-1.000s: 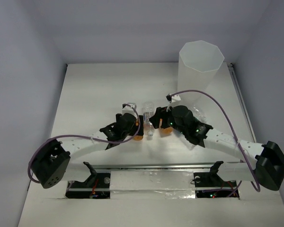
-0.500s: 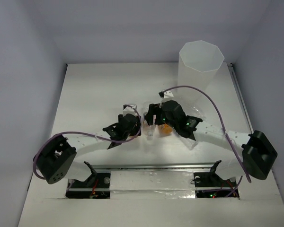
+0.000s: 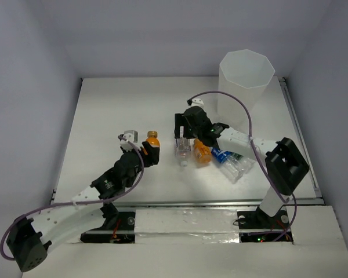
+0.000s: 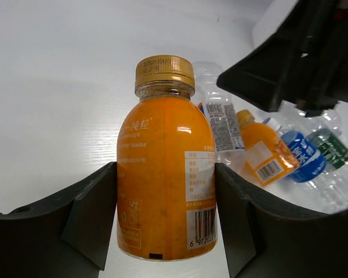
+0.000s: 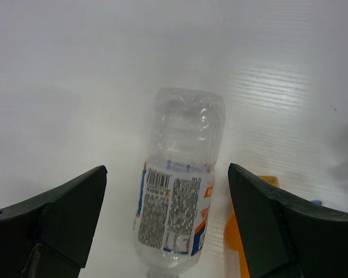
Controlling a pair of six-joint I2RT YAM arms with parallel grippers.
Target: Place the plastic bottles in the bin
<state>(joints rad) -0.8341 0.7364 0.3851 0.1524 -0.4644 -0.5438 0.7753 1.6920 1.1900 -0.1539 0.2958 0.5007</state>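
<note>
The orange-filled bottle (image 3: 152,141) will go over the bin's opening (image 3: 246,68), where I will release it. The bin opens upward at its tall rim, so I will raise my left gripper outward and carry the bottle there.
My left gripper (image 3: 146,152) is shut on an orange-filled bottle (image 3: 152,141) with a gold cap and holds it upright, left of the other bottles; its fingers (image 4: 93,214) press both sides of the bottle (image 4: 165,162). My right gripper (image 3: 184,132) is open just above a lying clear bottle with a white label (image 3: 182,150), which lies between the jaws without touching them in the right wrist view (image 5: 177,202). A second orange bottle (image 3: 202,152), a blue-label bottle (image 3: 223,156) and a green-label bottle (image 3: 236,159) lie to its right. The bin (image 3: 245,87) stands at the back right.
Another clear bottle (image 3: 242,169) lies at the right end of the pile. The right arm's cable (image 3: 243,116) arcs in front of the bin. White walls enclose the table on three sides. The arm bases' rail (image 3: 185,217) runs along the near edge.
My left gripper has pulled back to the left with the orange bottle in it, away from the pile. My right gripper has moved toward the far side and now sits over the clear white-label bottle.
</note>
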